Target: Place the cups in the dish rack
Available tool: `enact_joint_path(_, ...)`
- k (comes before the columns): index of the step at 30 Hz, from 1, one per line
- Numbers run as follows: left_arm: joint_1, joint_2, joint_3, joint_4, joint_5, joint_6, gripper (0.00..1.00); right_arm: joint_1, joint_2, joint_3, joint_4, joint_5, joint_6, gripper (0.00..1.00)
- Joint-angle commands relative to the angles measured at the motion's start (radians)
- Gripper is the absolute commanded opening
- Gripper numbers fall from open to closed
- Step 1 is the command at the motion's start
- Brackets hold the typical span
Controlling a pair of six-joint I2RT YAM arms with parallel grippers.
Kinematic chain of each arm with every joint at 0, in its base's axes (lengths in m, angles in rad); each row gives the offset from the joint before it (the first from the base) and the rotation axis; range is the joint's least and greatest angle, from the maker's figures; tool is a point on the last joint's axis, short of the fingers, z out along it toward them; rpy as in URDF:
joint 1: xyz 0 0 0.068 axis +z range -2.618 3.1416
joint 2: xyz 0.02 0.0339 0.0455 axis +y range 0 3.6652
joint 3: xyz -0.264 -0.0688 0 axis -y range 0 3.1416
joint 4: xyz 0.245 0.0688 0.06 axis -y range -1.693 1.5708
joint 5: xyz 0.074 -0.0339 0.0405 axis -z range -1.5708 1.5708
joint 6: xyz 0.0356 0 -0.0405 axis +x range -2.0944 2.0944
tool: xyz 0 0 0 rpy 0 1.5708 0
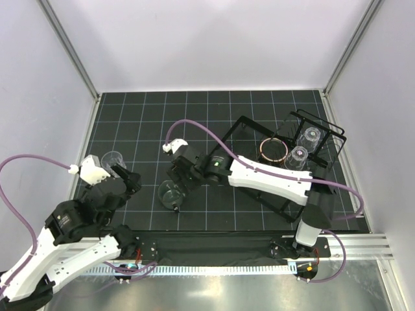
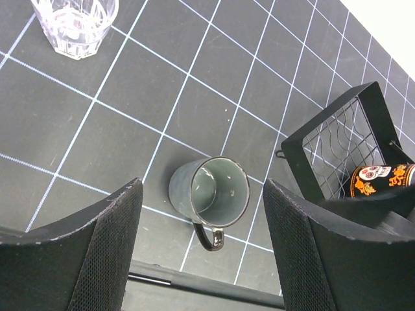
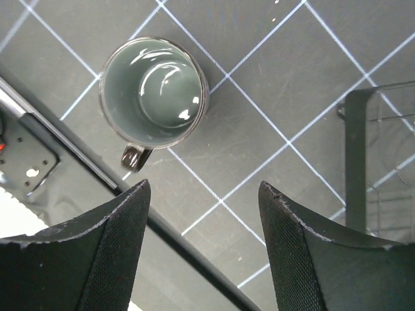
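Observation:
My right gripper lowers toward the grey mug point(image 1: 170, 194) next, its fingers straddling the mug's rim on the rack point(image 1: 243, 123) side, because the mug's opening faces up there.
A grey mug point(image 1: 170, 194) with a dark handle stands upright on the black gridded mat, near the front edge. My right gripper point(image 1: 177, 176) hovers open just behind it; in the right wrist view the grey mug point(image 3: 152, 97) lies beyond the open right gripper point(image 3: 202, 188). My left gripper point(image 1: 130, 178) is open to the mug's left, and the grey mug point(image 2: 211, 188) shows between its fingers point(image 2: 117, 240) but below them. A clear tumbler point(image 1: 111, 159) stands by the left gripper. The dish rack point(image 1: 243, 123) holds a black printed mug point(image 1: 274, 150) and two clear tumblers point(image 1: 312, 136).
The rack's near corner point(image 2: 295, 146) shows right of the grey mug, and the same rack corner point(image 3: 356, 162) appears in the right wrist view. A metal rail point(image 1: 259, 249) runs along the table's front edge. White walls close in the mat on three sides.

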Motion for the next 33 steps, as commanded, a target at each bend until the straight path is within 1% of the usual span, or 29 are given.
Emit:
enact_joint_path(1, -0.001, -0.040, -0.024, -0.013, -0.015, -0.031, 0.73, 0.005, 0.039, 0.050, 0.056, -0.014, 0.016, 0.69)
enact_joint_path(5, -0.001, -0.078, -0.044, -0.019, -0.005, -0.044, 0.73, 0.006, 0.126, 0.114, 0.049, 0.018, 0.047, 0.68)
enact_joint_path(10, -0.001, -0.109, -0.047, -0.031, -0.003, -0.045, 0.73, 0.005, 0.205, 0.147, 0.061, 0.027, 0.085, 0.68)
enact_joint_path(14, -0.001, -0.119, -0.048, -0.034, 0.003, -0.045, 0.73, 0.006, 0.284, 0.194, 0.050, 0.036, 0.110, 0.65)
enact_joint_path(21, -0.003, -0.133, -0.041, -0.038, 0.011, -0.038, 0.73, 0.006, 0.344, 0.195, 0.067, 0.030, 0.119, 0.57)
enact_joint_path(23, -0.001, -0.138, -0.044, -0.038, 0.011, -0.037, 0.73, 0.005, 0.360, 0.184, 0.078, 0.021, 0.122, 0.49)
enact_joint_path(24, -0.001, -0.139, -0.047, -0.036, 0.011, -0.037, 0.73, 0.006, 0.361, 0.181, 0.082, 0.020, 0.122, 0.41)
enact_joint_path(26, -0.001, -0.141, -0.047, -0.033, 0.012, -0.037, 0.73, 0.006, 0.363, 0.176, 0.092, 0.020, 0.121, 0.34)
enact_joint_path(27, -0.001, -0.139, -0.045, -0.030, 0.014, -0.037, 0.73, 0.006, 0.361, 0.168, 0.093, 0.024, 0.119, 0.27)
enact_joint_path(29, -0.001, -0.141, -0.044, -0.025, 0.018, -0.029, 0.74, 0.006, 0.349, 0.152, 0.105, 0.032, 0.112, 0.17)
enact_joint_path(30, -0.001, -0.138, -0.044, -0.019, 0.020, -0.025, 0.75, 0.006, 0.340, 0.142, 0.112, 0.038, 0.112, 0.08)
enact_joint_path(31, -0.001, -0.138, -0.044, -0.012, 0.023, -0.017, 0.77, 0.006, 0.317, 0.129, 0.134, 0.040, 0.110, 0.04)
enact_joint_path(33, -0.001, -0.138, -0.041, -0.001, 0.035, -0.005, 0.79, 0.006, 0.288, 0.090, 0.156, 0.047, 0.110, 0.04)
